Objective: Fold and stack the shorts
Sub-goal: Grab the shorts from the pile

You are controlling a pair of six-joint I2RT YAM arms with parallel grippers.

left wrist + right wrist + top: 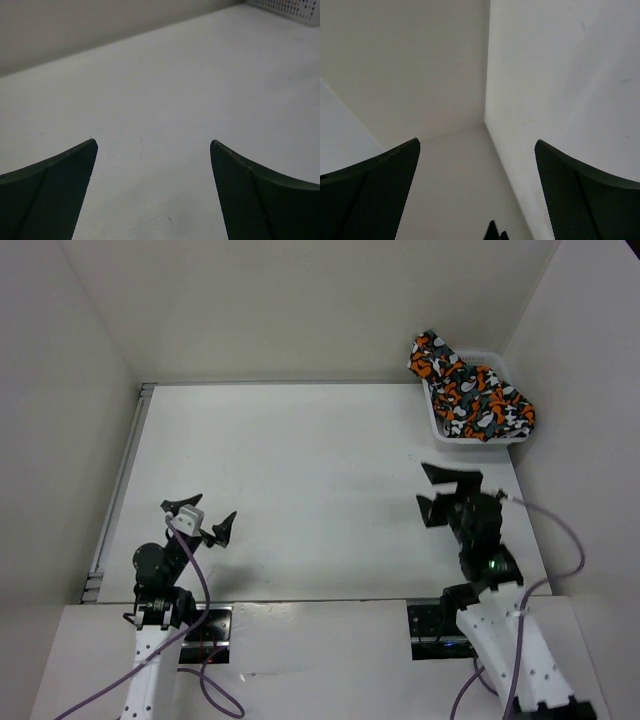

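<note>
The robot's right gripper should next move outward, turn its fingers down and lower to close on the middle of the shorts (484, 388), since the shorts lie bunched in the open basket.
The shorts (470, 395), printed in orange, black, grey and white, lie bunched in a white mesh basket (497, 357) at the table's far right corner. One part hangs over the basket's left rim. My left gripper (205, 515) hovers open over the near left of the table, far from the shorts. In its wrist view the left gripper (154, 145) has only bare white table between its fingers. My right gripper (437, 493) stands open near the right side, a short way in front of the basket and pointing left. Seen from its own wrist, the right gripper (476, 142) holds nothing, and the shorts are out of view.
White walls close in the table at the back, left and right. A metal rail (120, 490) runs along the left edge. A corner of the mesh basket (295, 10) shows at the top right of the left wrist view. Two small dark tips (496, 232) show low in the right wrist view.
</note>
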